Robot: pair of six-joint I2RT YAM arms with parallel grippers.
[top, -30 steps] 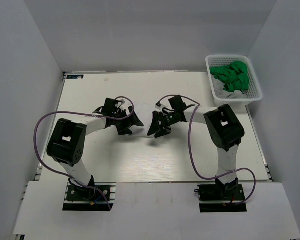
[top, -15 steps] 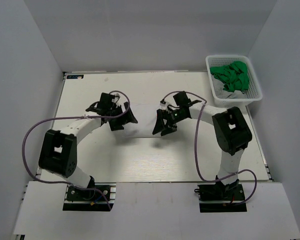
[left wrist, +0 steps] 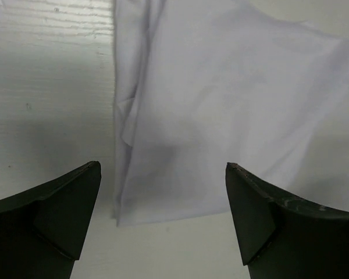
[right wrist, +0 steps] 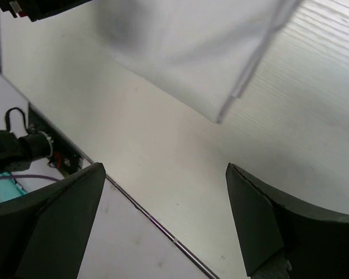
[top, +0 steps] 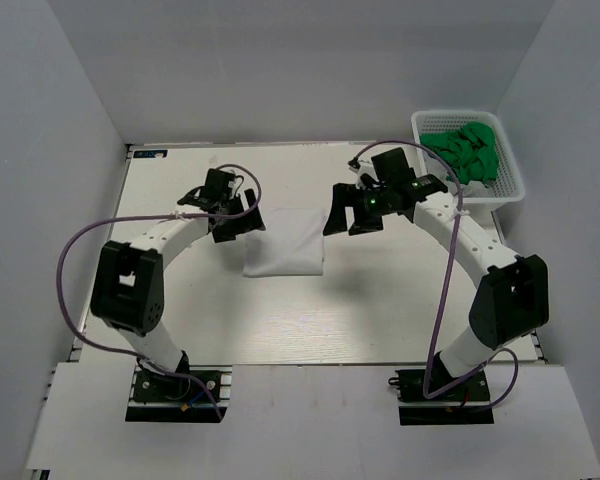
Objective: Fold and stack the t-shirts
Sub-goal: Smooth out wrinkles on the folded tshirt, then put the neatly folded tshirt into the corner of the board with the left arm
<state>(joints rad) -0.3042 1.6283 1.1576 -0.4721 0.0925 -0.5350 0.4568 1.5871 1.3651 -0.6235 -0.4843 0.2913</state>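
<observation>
Next, my left gripper needs to lower its open fingers astride the layered side edge of the white t-shirt and close, since that fold runs below it, between them.
A white t-shirt (top: 285, 242) lies folded into a rectangle at mid-table, flat and free of both grippers. My left gripper (top: 236, 224) hovers open at its far left corner. In the left wrist view the white t-shirt (left wrist: 221, 99) fills the space beyond the left gripper (left wrist: 163, 168), with nothing between the fingers. My right gripper (top: 347, 214) stands open just off the shirt's far right corner. The right wrist view has the white t-shirt (right wrist: 186, 52) at the top and bare table under the right gripper (right wrist: 166, 168). Green t-shirts (top: 467, 152) lie crumpled in the basket.
The white mesh basket (top: 510, 188) stands at the far right corner of the table. Grey walls close in the left, far and right sides. The table's near edge (right wrist: 151, 218) crosses the right wrist view, and cables loop from both arms.
Both arms have drawn apart and toward the far side, uncovering the folded white t-shirt. The right arm has stretched out toward the basket side. Both grippers stayed open.
</observation>
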